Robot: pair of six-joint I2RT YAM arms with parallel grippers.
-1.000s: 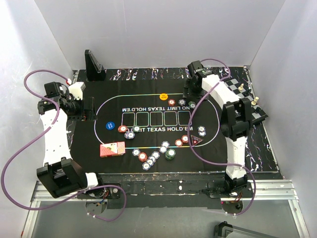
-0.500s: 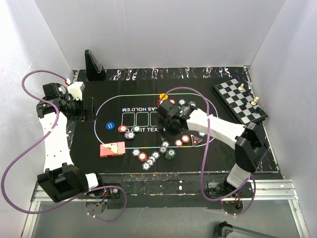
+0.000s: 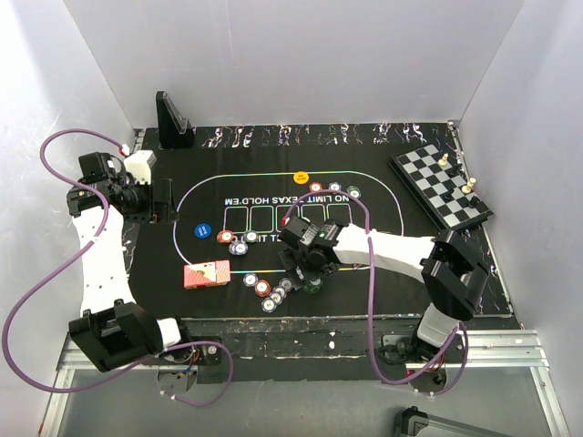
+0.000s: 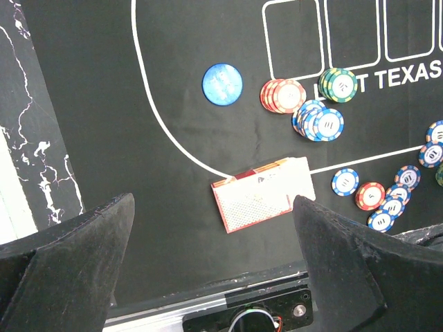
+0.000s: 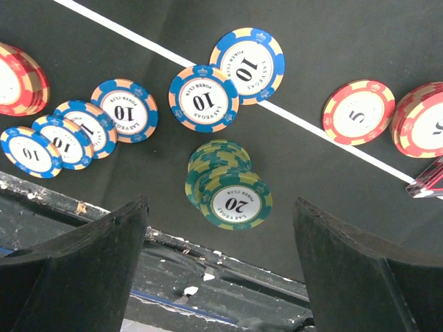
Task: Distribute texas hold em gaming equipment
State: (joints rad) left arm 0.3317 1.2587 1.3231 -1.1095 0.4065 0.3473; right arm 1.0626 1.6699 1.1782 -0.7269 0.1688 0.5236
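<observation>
The right gripper comes down over the stack of green chips point(image 3: 312, 286) point(image 5: 228, 183) next. Then it closes its fingers around the stack's sides, because the stack lies below, between the open fingers.
A deck of red-backed playing cards point(image 3: 207, 273) point(image 4: 266, 200) lies at the near left of the mat. Poker chips are scattered along the mat's near edge point(image 3: 269, 291), and others stand in short stacks point(image 3: 239, 241). A stack of green chips point(image 5: 228, 183) sits between the open fingers of my right gripper point(image 3: 305, 262) point(image 5: 220, 204), which hovers above it with nothing in its grip. Blue chips point(image 5: 204, 98) and red chips point(image 5: 358, 112) lie around the stack. My left gripper point(image 3: 159, 200) point(image 4: 213, 207) hangs open over the mat's left side. The yellow button point(image 3: 301, 177) rests at the far edge.
A blue disc point(image 3: 202, 230) point(image 4: 222, 84) lies left of the stacks. The chessboard point(image 3: 442, 187) with pieces sits at the far right. A black stand point(image 3: 171, 118) is at the far left corner. The table's metal front edge point(image 5: 208, 277) runs just below the green stack.
My right arm has swung from the far right, by the chessboard, to the near middle of the mat, over the green stack. The left arm has not moved.
</observation>
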